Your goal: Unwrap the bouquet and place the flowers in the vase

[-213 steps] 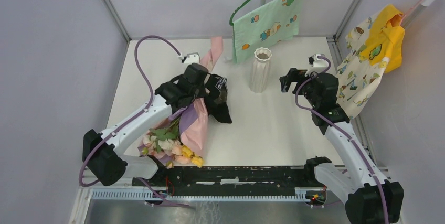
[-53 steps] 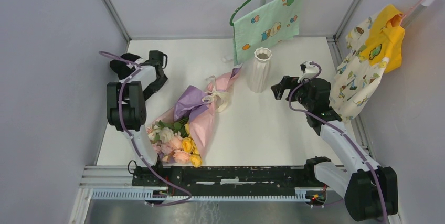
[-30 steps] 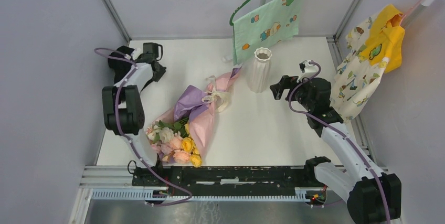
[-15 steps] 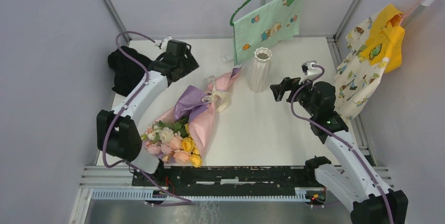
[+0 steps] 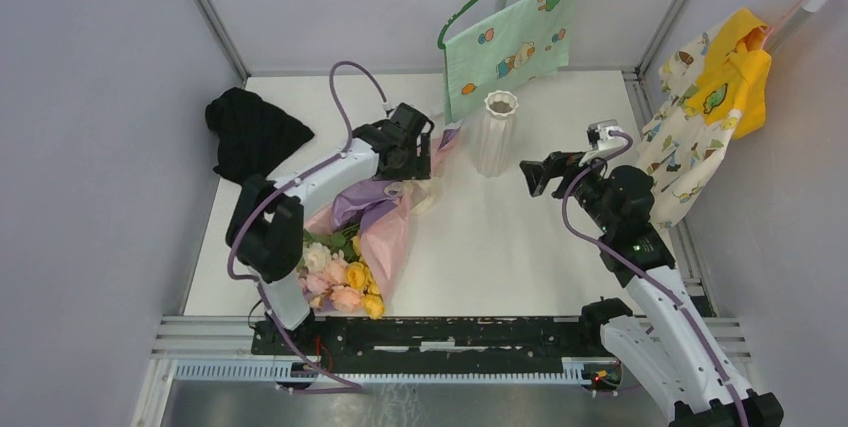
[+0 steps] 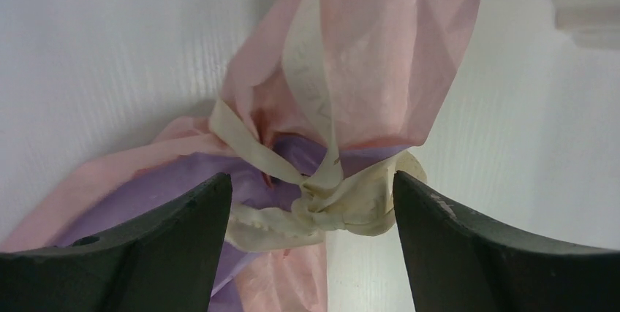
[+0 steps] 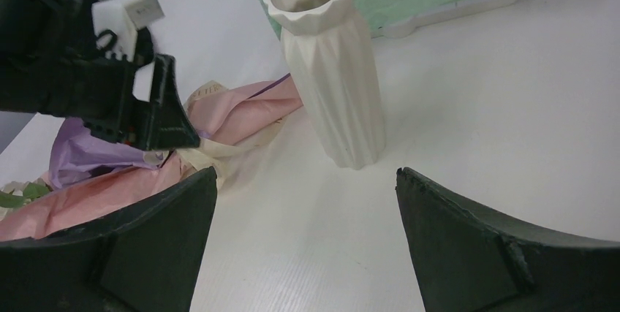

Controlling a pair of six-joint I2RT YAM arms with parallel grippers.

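Note:
The left gripper moves down onto the bouquet's knotted middle (image 5: 411, 188) (image 6: 319, 208) next and closes there, because the cream ribbon's knot still lies below my open fingers.
The bouquet (image 5: 372, 219) lies on the table in purple-and-pink paper, with its flowers (image 5: 335, 282) toward the near left edge. A cream ribbon (image 6: 329, 202) is knotted round its narrow waist. My left gripper (image 5: 415, 152) hovers just over that knot, its jaws open on either side of it and holding nothing. In the left wrist view the left gripper (image 6: 313, 177) frames the knot. The white ribbed vase (image 5: 497, 132) stands upright at the back centre. My right gripper (image 5: 530, 177) is open and empty, to the right of the vase (image 7: 333, 71) and facing it.
A black cloth (image 5: 255, 132) lies crumpled at the far left of the table. A green printed cloth on a hanger (image 5: 510, 42) hangs behind the vase. A yellow and patterned garment (image 5: 705, 107) hangs along the right wall, close behind the right arm.
My left arm swung from the far left corner to above the bouquet's ribbon, and its jaws opened. The black cloth stayed behind at the far left. The right arm shifted slightly.

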